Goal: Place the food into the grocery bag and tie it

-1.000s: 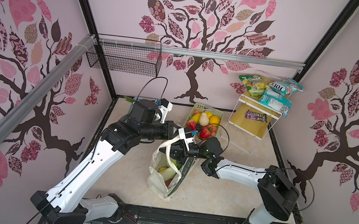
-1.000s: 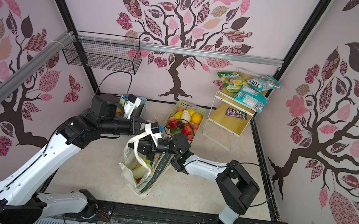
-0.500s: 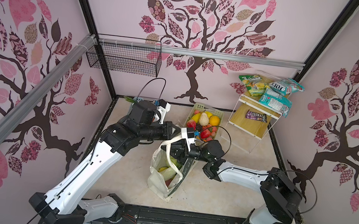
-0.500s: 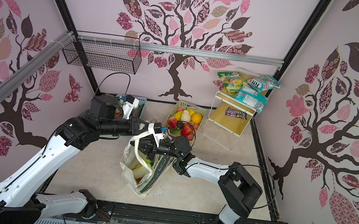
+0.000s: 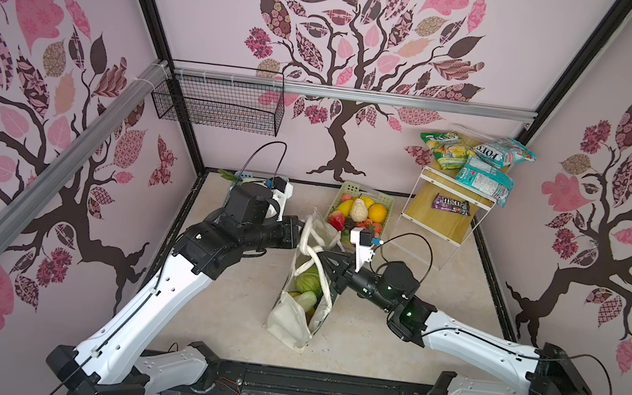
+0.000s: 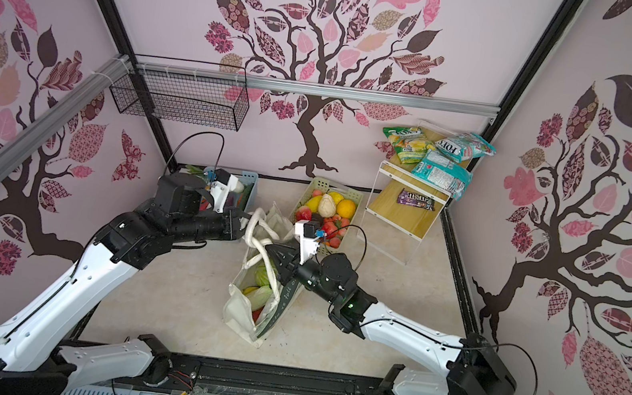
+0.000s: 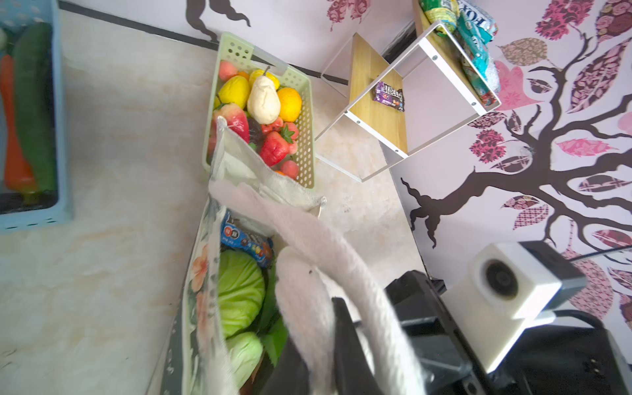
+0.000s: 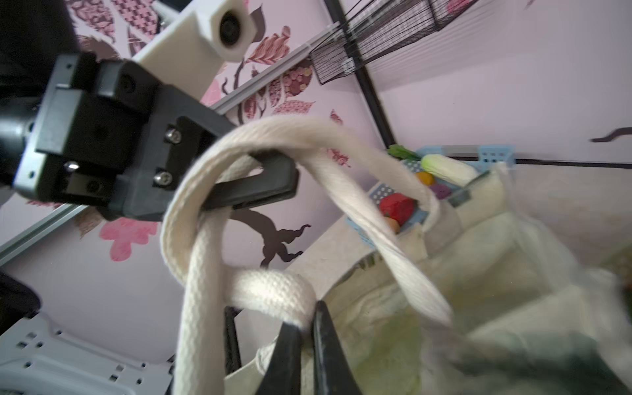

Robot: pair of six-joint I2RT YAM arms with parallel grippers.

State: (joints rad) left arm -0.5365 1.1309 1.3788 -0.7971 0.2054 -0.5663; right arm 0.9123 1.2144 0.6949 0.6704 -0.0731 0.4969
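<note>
The right gripper moves over the clear floor [image 5: 356,313] beside the bag and toward the shelf next, tightening the bag's handles looped round each other, and releases.
The cream grocery bag [image 5: 288,320] [image 6: 239,309] stands in the middle of the floor with its mouth gaping. Inside it lie a green cabbage [image 7: 239,284] [image 5: 304,281] and a blue M&M's packet [image 7: 244,239]; other food in it shows too. Its thick handles [image 8: 191,219] are looped round one another above the mouth. My left gripper [image 5: 299,232] [image 7: 318,345] is shut on one handle, which also wraps its fingers [image 8: 253,184]. My right gripper [image 5: 320,259] [image 8: 306,345] is shut on the other handle loop [image 8: 270,290], just beside the left one.
A pale-green basket [image 5: 383,199] of fruit touches the bag's far side. A blue basket [image 6: 251,181] of vegetables sits at the back left. A white shelf [image 5: 444,225] at the back right carries candy bags and a purple M&M's packet [image 5: 453,205]. A wire basket [image 5: 218,105] hangs on the rail.
The right arm's elbow has swung back toward the front right while its gripper keeps hold of the handle. The left arm has hardly moved, and both grippers stay shut.
</note>
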